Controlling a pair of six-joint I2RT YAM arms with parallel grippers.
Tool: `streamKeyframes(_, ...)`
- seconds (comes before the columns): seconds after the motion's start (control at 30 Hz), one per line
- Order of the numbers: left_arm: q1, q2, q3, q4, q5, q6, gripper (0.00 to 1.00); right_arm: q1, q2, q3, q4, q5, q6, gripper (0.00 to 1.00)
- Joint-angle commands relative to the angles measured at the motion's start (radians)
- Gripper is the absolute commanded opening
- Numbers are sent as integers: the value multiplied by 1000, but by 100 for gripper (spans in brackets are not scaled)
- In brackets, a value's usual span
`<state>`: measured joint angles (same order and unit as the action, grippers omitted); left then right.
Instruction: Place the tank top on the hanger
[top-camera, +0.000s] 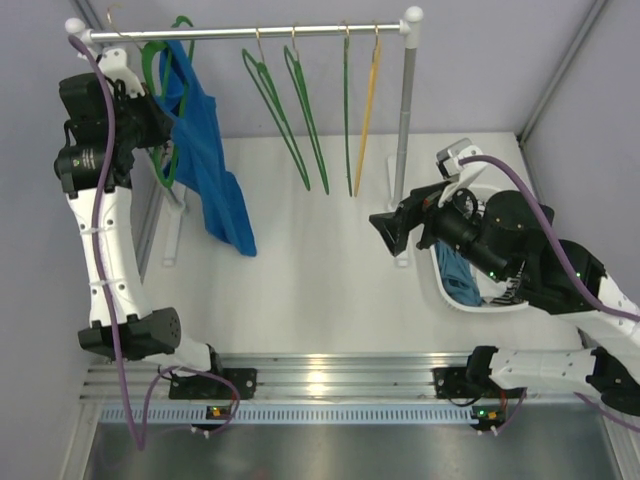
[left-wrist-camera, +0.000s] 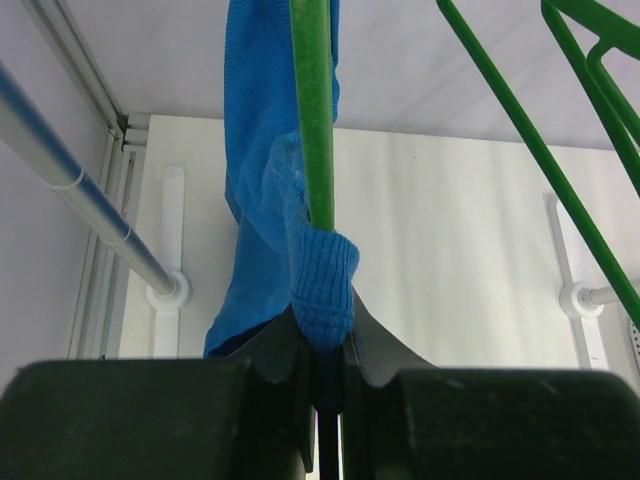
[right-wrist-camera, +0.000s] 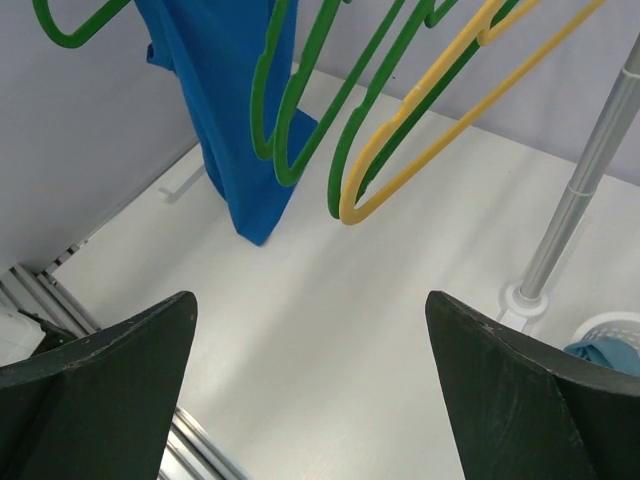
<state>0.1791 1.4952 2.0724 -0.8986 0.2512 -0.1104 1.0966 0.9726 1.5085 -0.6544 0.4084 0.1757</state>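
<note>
I will open my left gripper's fingers a little lower down to let go of the ribbed edge.
The royal-blue tank top (top-camera: 215, 180) hangs limp from the leftmost green hanger (top-camera: 146, 58) on the rail, its hem reaching down towards the table. In the left wrist view the hanger's green arm (left-wrist-camera: 315, 100) runs down into a ribbed edge of the tank top (left-wrist-camera: 325, 275). My left gripper (left-wrist-camera: 325, 335) is shut on that ribbed edge; the hanger's end sticks out past the fabric. My right gripper (top-camera: 385, 230) hovers above the table at mid right, open and empty (right-wrist-camera: 310, 296), well apart from the tank top (right-wrist-camera: 225, 110).
Three more green hangers (top-camera: 290, 110) and a yellow-orange one (top-camera: 368, 110) hang on the silver rail (top-camera: 250, 32). The rail's right post (top-camera: 405, 110) stands close to my right gripper. A white basket (top-camera: 440, 280) with other clothes sits behind the right arm.
</note>
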Motion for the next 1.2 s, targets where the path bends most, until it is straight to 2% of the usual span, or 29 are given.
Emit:
streamKeyframes(0.0, 11, 13, 71, 66, 51, -3, 0, -1, 11, 38, 10, -2, -7, 96)
streamKeyframes(0.53, 14, -44, -124, 84, -1, 14, 0, -3, 3, 9, 16, -3, -4, 96)
streamKeyframes(0.63, 14, -56, -126, 83, 5, 9, 10, -1, 0, 5, 19, -5, -2, 96)
streamKeyframes(0.67, 14, -61, -126, 86, 5, 6, 15, -1, 1, 4, 18, -5, -1, 96)
streamKeyframes(0.7, 13, -65, -124, 86, 6, 5, 27, -1, 2, 2, 19, -6, 1, 97)
streamKeyframes(0.8, 14, -85, -118, 81, 3, 0, 41, -1, 0, -8, 27, -6, 4, 97)
streamKeyframes(0.97, 14, -148, -123, 82, 11, -18, 48, -1, -11, -33, 36, -11, 10, 100)
streamKeyframes(1.0, 14, -161, -124, 84, 20, -23, 60, -1, -15, -37, 42, -13, 11, 100)
streamKeyframes(1.03, 13, -171, -126, 86, 26, -28, 63, -1, -18, -45, 45, -14, 13, 100)
streamKeyframes(1.17, 13, -240, -132, 98, 86, -60, 62, -1, -26, -70, 48, -11, 25, 100)
